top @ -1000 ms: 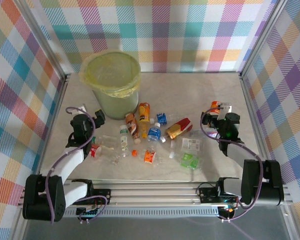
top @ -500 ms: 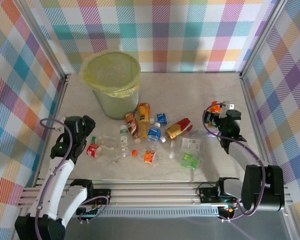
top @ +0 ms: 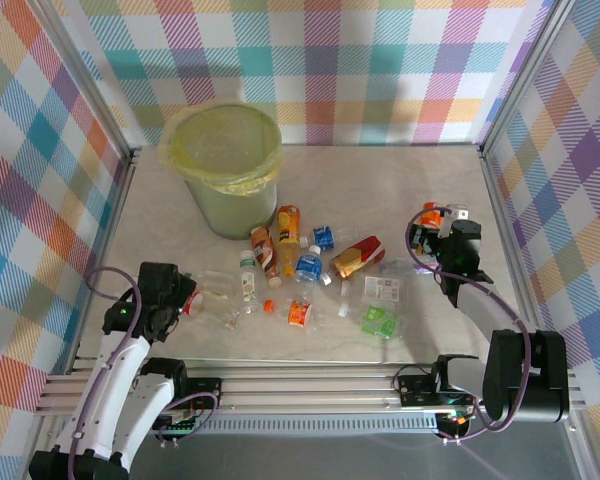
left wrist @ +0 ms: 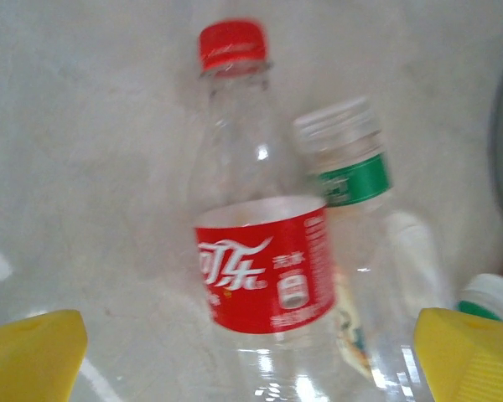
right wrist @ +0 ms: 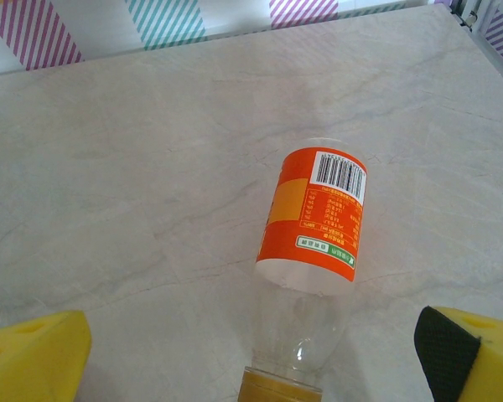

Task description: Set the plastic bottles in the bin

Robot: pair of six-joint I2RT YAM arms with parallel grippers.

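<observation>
Next, my left gripper lowers onto the red label of the clear bottle (left wrist: 267, 266), since the bottle already lies lengthwise between its open yellow fingers.
Several plastic bottles (top: 300, 262) lie scattered mid-table, in front of the pale-green bin (top: 225, 205) with its yellow liner. My left gripper (top: 183, 297) hangs open over a clear bottle with a red label and red cap (left wrist: 264, 268). This bottle lies lengthwise between the yellow fingertips (left wrist: 29, 356), untouched, with a green-labelled bottle (left wrist: 352, 176) beside it. My right gripper (top: 442, 222) is open at the far right. A clear bottle with an orange label (right wrist: 318, 222) lies between its fingertips (right wrist: 469, 356), cap end (right wrist: 281, 389) nearest the jaws. That bottle (top: 430, 213) lies apart from the others.
Checked walls and metal rails (top: 500, 200) enclose the marble table (top: 380, 180). Crushed bottles with green (top: 380, 320) and white (top: 383, 288) labels lie near the front, an orange-capped piece (top: 299, 313) beside them. Bare table shows behind the right-hand bottle (right wrist: 151, 126).
My left arm has swung back from beside the bin toward the near left and come down over the red-labelled bottle. The right gripper shifted slightly, then held still.
</observation>
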